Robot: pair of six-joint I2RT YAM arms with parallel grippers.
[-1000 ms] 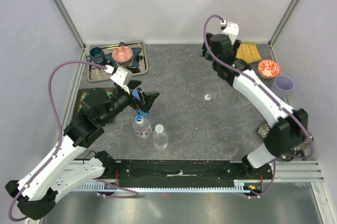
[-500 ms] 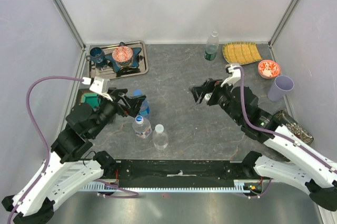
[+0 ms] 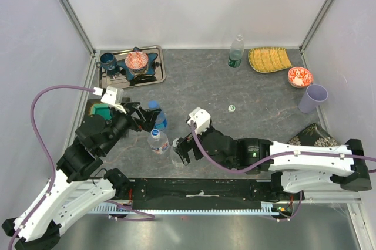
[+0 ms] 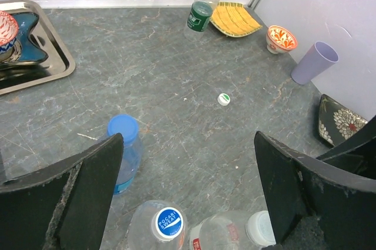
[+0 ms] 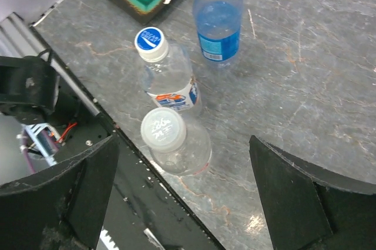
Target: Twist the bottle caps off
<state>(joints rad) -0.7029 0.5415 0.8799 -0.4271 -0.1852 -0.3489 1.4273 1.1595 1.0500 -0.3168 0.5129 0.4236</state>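
My right gripper lowers around the white cap next, toward the left in the top view, since the cap sits below the gripper's open fingers.
Three bottles stand close together near the front. The blue-tinted bottle (image 3: 157, 116) (image 4: 123, 144) (image 5: 217, 18) has a blue cap. The clear bottle with the blue-white label (image 3: 157, 141) (image 4: 167, 225) (image 5: 167, 80) stands in front of it. The plain clear bottle (image 3: 177, 156) (image 4: 258, 229) (image 5: 164, 129) has a white cap. My left gripper (image 3: 143, 122) (image 4: 188, 197) hangs open above and just left of the group. My right gripper (image 3: 183, 150) (image 5: 182, 197) is open over the plain clear bottle without touching it. The greenish bottle (image 3: 236, 51) (image 4: 202, 12) stands uncapped at the back. A loose cap (image 3: 232, 108) (image 4: 223, 98) lies mid-table.
A metal tray (image 3: 158, 73) with a blue cup and a red bowl sits back left. A green box (image 3: 101, 111) lies under the left arm. At the right are a yellow plate (image 3: 269, 58), a red bowl (image 3: 300, 76), a lilac cup (image 3: 313, 98) and a dark patterned dish (image 3: 314, 135).
My right arm swung from the back, where it hid the greenish bottle, down to the plain clear bottle at the front. My left gripper drew back slightly from the blue-tinted bottle.
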